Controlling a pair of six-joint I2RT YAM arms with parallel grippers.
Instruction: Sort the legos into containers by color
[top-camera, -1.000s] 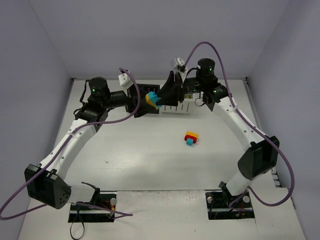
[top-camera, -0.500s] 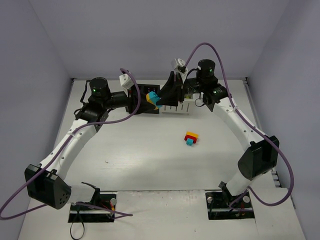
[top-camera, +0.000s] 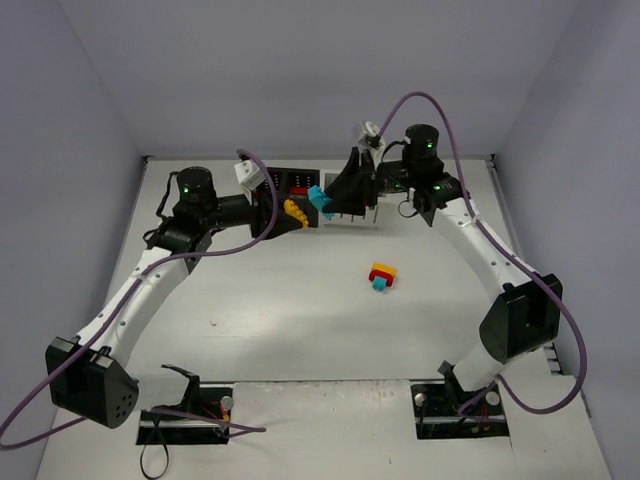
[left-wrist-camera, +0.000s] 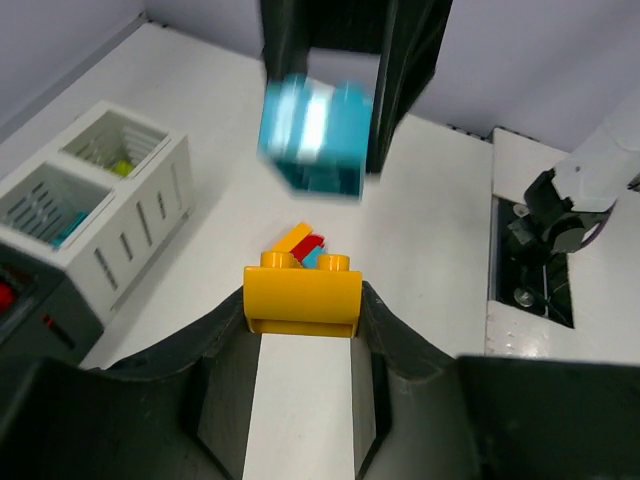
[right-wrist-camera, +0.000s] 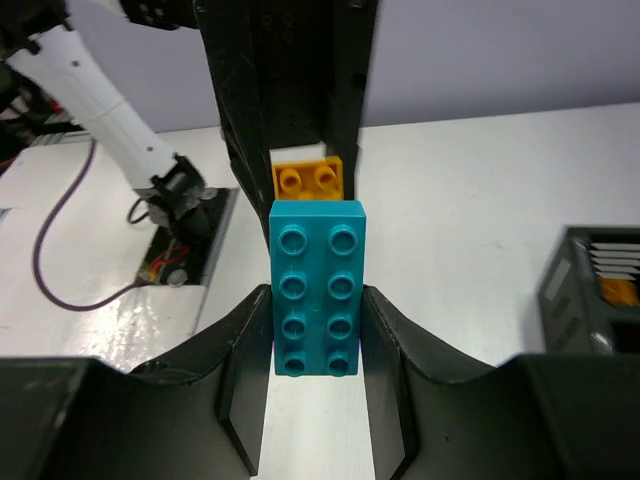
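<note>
The white section already holding teal is outward from my right gripper and below it. My right gripper will turn outward next, move down into that section and let go of the matching long teal lego.
My left gripper (left-wrist-camera: 303, 300) is shut on an orange-yellow lego (left-wrist-camera: 303, 295), studs pointing away. My right gripper (right-wrist-camera: 318, 300) is shut on a long teal lego (right-wrist-camera: 318, 285). In the top view the two grippers (top-camera: 288, 210) (top-camera: 328, 197) face each other in the air in front of the containers (top-camera: 296, 178), with the orange lego (top-camera: 295, 210) and teal lego (top-camera: 319, 199) a small gap apart. A red, yellow and teal clump of legos (top-camera: 381, 276) lies on the table to the right of centre. The white containers (left-wrist-camera: 100, 190) hold small bricks.
A black bin (right-wrist-camera: 595, 290) at the right of the right wrist view holds an orange brick (right-wrist-camera: 620, 290). The arm bases and their cables sit at the near table edge (top-camera: 185, 410) (top-camera: 460, 405). Grey walls close in the table on three sides.
The orange and teal bricks were one clump in my right gripper. My left gripper shut on the orange brick and drew it left, so the two bricks are now apart.
</note>
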